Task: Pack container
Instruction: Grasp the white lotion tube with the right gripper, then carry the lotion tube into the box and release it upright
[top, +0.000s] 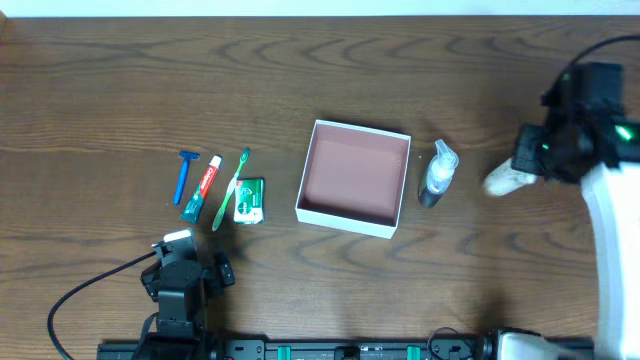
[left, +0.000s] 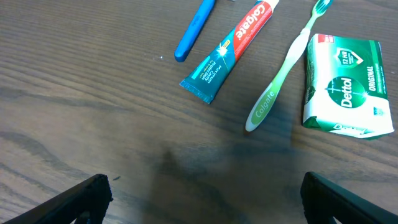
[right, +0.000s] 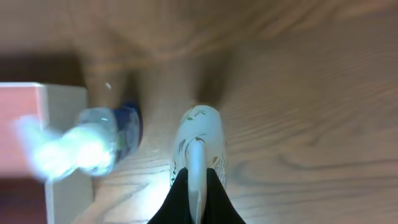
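The spray bottle stands between the tube and the container. My right gripper will lift over the spray bottle next, then lower into the container's far corner (top: 387, 156) beside it.
The container (top: 352, 218), a shallow square box with white walls and a reddish-brown inside, sits mid-table; its edge also shows in the right wrist view (right: 62, 99). A clear spray bottle (top: 437, 174) stands just right of it and appears blurred in the right wrist view (right: 102, 140). My right gripper (right: 198, 186) is shut on a white tube (top: 506, 180) (right: 202, 140), right of the bottle. A blue razor (top: 184, 175), toothpaste (top: 202, 187), green toothbrush (top: 231, 187) and green soap packet (top: 249, 200) lie left of the box. My left gripper (left: 205, 199) is open and empty, just in front of them.
A black cable (top: 90, 290) loops at the front left by the left arm. The wooden table's far edge (top: 320, 14) runs along the top of the overhead view.
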